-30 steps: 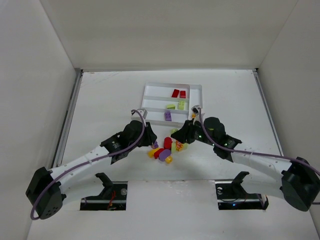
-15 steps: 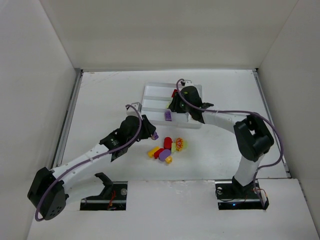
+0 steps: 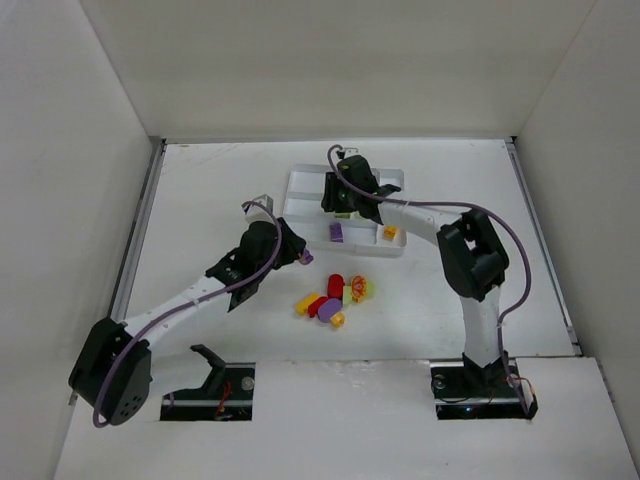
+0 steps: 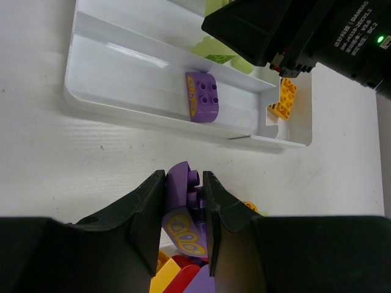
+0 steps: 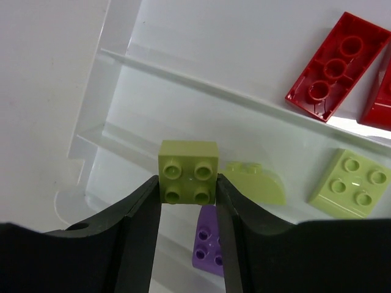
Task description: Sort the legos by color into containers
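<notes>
My left gripper will move my matching brick outward over the tray's rim and let go there, as open tray bottom is outward of the gripper, beside the near slot's purple brick.
The white tray [image 3: 298,186] lies at the table's middle back. My right gripper [image 5: 188,183] is shut on a lime-yellow brick [image 5: 188,172] and holds it above the tray's middle slot, next to two lime bricks [image 5: 256,183]. Two red bricks [image 5: 336,64] lie in the far slot. A purple brick [image 4: 203,97] lies in the near slot. An orange-yellow brick [image 4: 284,101] lies in the crosswise end slot. My left gripper [image 4: 184,189] is shut on a purple brick [image 4: 182,204], just in front of the tray's near rim. In the top view the left gripper [image 3: 305,258] is left of the loose pile.
A loose pile of red, yellow and purple bricks [image 3: 333,298] lies on the table in front of the tray. The right arm [image 3: 420,215] reaches across the tray's right end. The side walls stand close on left and right.
My right gripper has moved from the pile to over the tray with the lime brick. My left gripper has lifted the purple brick off the pile and moved toward the tray.
</notes>
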Controlling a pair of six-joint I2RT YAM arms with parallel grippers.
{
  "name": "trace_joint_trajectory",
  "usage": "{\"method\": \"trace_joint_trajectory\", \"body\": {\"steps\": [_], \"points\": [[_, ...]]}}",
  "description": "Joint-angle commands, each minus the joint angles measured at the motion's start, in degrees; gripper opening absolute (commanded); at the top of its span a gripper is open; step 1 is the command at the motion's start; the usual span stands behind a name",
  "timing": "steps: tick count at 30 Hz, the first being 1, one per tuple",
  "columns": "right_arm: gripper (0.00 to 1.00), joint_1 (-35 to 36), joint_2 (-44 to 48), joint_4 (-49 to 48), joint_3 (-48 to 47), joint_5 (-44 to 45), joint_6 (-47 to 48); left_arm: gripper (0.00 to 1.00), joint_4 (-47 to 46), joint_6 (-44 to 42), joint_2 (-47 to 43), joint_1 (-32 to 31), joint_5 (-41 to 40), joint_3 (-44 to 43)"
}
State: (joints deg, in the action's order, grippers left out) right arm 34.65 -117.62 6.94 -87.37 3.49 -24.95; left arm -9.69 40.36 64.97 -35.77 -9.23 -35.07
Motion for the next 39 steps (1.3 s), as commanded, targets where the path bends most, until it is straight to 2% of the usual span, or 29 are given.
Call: {"method": "trace_joint_trajectory", "body": {"steps": [1, 5, 7, 10, 12, 17, 23, 27, 33, 36, 39], "points": [[0.49, 0.72, -1.90, 2.55, -5.60, 0.91, 1.48, 0.07, -4.45, 0.42, 1.29, 0.83, -0.78, -1.05], [0.66, 1.07, -1.04, 2.82, -5.79, 0.91, 1.66, 0.07, -5.60, 0.86, 3.93, 1.62, -0.87, -2.19], [0.68, 1.25, 1.15, 2.38, -4.22, 1.43, 1.66, 0.07, -6.04, 1.04, 5.42, 1.63, -1.05, -3.33], [0.68, 1.25, 8.87, -1.73, 3.76, 3.01, 0.70, 0.07, -7.53, 1.12, 8.15, 1.27, -2.63, -5.09], [0.66, 1.25, 15.20, -6.13, 11.22, 4.24, -0.79, 0.07, -8.67, 1.39, 10.52, 1.19, -3.77, -6.58], [0.43, 2.04, 30.32, -17.12, 31.88, 5.39, -5.01, 0.07, -11.31, 1.74, 16.93, 1.01, -4.82, -11.77], [0.43, 3.44, 43.16, -23.28, 46.93, 7.76, -8.01, 0.07, -13.51, 3.93, 25.37, 1.45, -8.78, -15.64], [0.46, 3.36, 49.59, -24.52, 51.59, 7.33, -8.01, 0.07, -14.21, 7.27, 29.15, 1.01, -12.29, -17.13], [0.47, 2.74, 50.56, -26.54, 54.41, 5.66, -8.27, 0.10, -15.18, 9.82, 31.36, -0.92, -18.88, -17.32], [0.50, 3.01, 50.56, -26.63, 54.15, 5.65, -8.01, 0.17, -17.11, 10.44, 31.71, -1.45, -20.91, -16.17], [0.56, 3.27, 50.56, -26.45, 53.97, 6.01, -7.75, 0.29, -18.43, 10.27, 32.15, -1.98, -21.00, -15.73]]}}
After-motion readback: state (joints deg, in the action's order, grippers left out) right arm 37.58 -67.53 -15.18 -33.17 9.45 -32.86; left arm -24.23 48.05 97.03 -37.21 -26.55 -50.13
